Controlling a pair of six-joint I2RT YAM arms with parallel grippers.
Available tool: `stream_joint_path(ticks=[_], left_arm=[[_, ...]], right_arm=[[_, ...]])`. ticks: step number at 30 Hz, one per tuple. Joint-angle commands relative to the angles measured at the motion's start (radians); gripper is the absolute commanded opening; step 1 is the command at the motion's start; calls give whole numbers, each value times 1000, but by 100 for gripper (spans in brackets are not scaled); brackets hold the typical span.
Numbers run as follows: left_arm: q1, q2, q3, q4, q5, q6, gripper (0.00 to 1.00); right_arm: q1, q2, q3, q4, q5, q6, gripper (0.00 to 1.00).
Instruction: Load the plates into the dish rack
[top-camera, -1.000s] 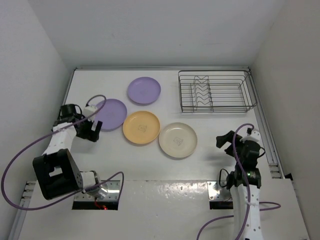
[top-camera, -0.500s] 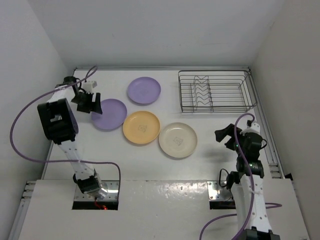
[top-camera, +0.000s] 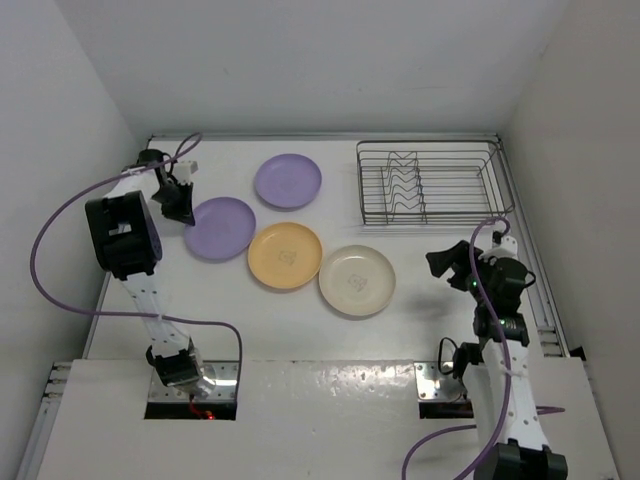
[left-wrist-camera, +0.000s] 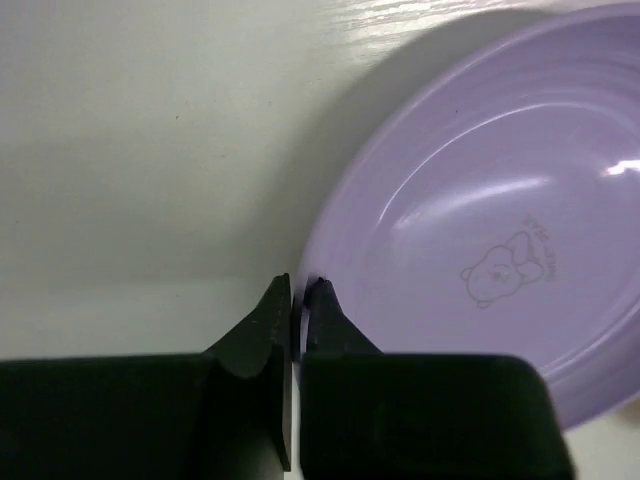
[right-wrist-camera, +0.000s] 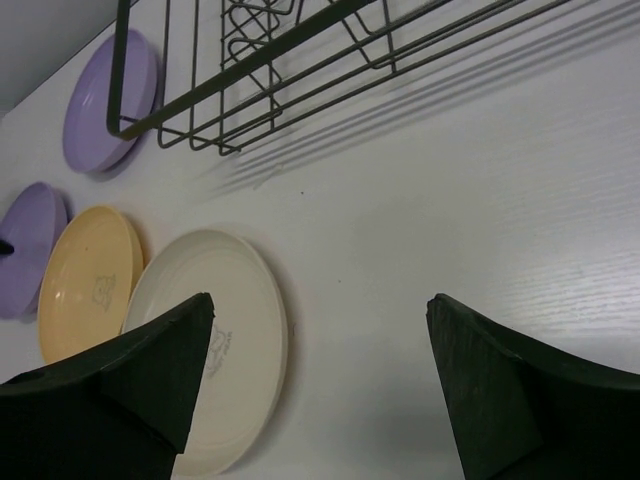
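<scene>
Next, my left gripper lifts the near lavender plate to the right in the top view, over the rack's empty wavy wires, then lowers and releases it.
Four plates lie flat on the white table: a lavender one, a second lavender one behind it, an orange-yellow one and a cream one. My left gripper sits at the left rim of the near lavender plate. In the left wrist view, the gripper is shut on that rim, one finger outside and one inside. My right gripper hangs open to the right of the cream plate, holding nothing. The wire dish rack stands empty at the back right.
White walls close in the table on the left, back and right. The right wrist view shows the rack's front corner above the far lavender plate, and the orange-yellow plate beside the cream one. A metal rail runs along the table's right edge.
My left arm swung away from the near edge to the near lavender plate's left rim, and its gripper closed there. The right gripper edged slightly forward and stays wide.
</scene>
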Motion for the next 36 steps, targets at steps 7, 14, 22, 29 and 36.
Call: stream_joint_path(ticks=[7,14,22,29,36], left_arm=[[9,-115,256,-178,103,106,0],[-210,-226,544,-187,-16,242,0],[-575,-267,537,161,-291,493,0],[-772,-88,572,630,-428,648,0],[-904,87,697,829,-294,630,0]], right_arm=[[120,271,379,50,-192,-221,64],[205,647,899,-214,-298,-393,62],[263,813,1101,-207,-215,-491,60],[240,649,852,-131,-34,-580,60],[140,442,660,-179,104,-660,61]])
